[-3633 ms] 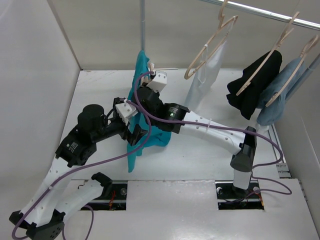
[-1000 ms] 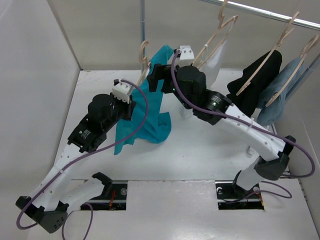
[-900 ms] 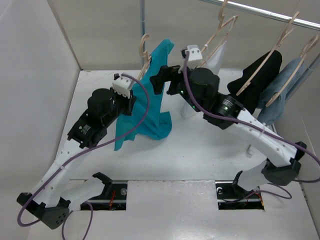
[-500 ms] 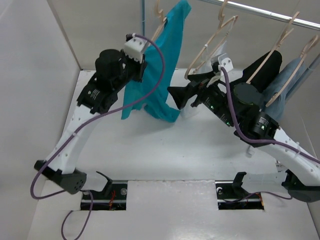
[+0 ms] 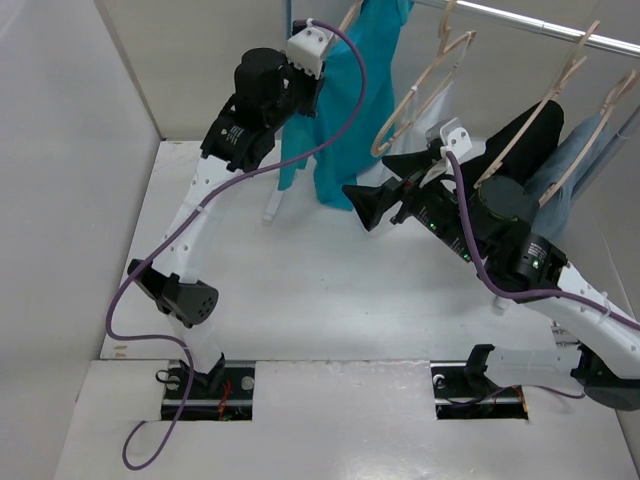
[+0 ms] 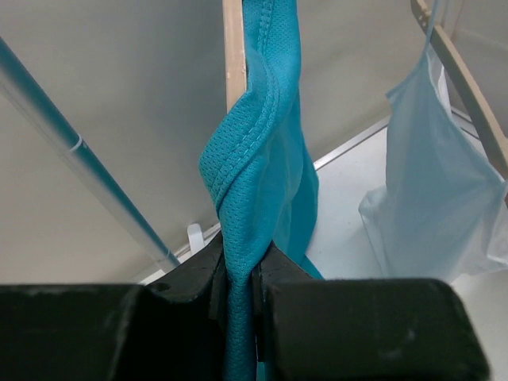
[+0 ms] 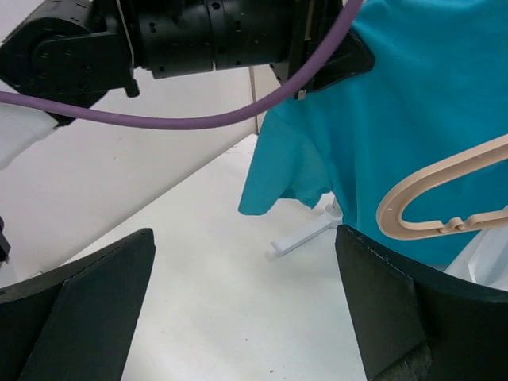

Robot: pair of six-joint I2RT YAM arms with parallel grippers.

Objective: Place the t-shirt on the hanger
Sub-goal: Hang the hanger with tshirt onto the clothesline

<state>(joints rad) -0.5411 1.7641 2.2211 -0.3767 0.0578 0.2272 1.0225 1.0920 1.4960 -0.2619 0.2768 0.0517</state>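
The upright pole (image 5: 288,12) (image 6: 95,171) is to the left of my left gripper in the left wrist view, so I will next move that gripper down toward the pole and let go of the twisted fold.
The teal t-shirt (image 5: 345,110) hangs high at the back of the table, draped over the pale wood hanger (image 5: 351,14), whose top shows at the upper edge. My left gripper (image 5: 300,85) is raised and shut on a bunched fold of the t-shirt (image 6: 254,159). A strip of the hanger (image 6: 232,55) runs up behind that fold. My right gripper (image 5: 372,180) is open, raised and to the right of the shirt, apart from it. In the right wrist view the right gripper (image 7: 246,317) holds nothing, and the t-shirt (image 7: 413,95) hangs ahead.
A rail (image 5: 520,20) crosses the back right. On it hang a hanger with a white garment (image 5: 425,110), a black garment (image 5: 510,170) and a grey-blue garment (image 5: 560,190). That other hanger (image 7: 444,198) sits close to my right fingers. A stand foot (image 5: 270,205) rests under the shirt.
My left arm has lifted the t-shirt and hanger from table height up towards the rail. My right gripper has let go, pulled back to the right and risen, open.
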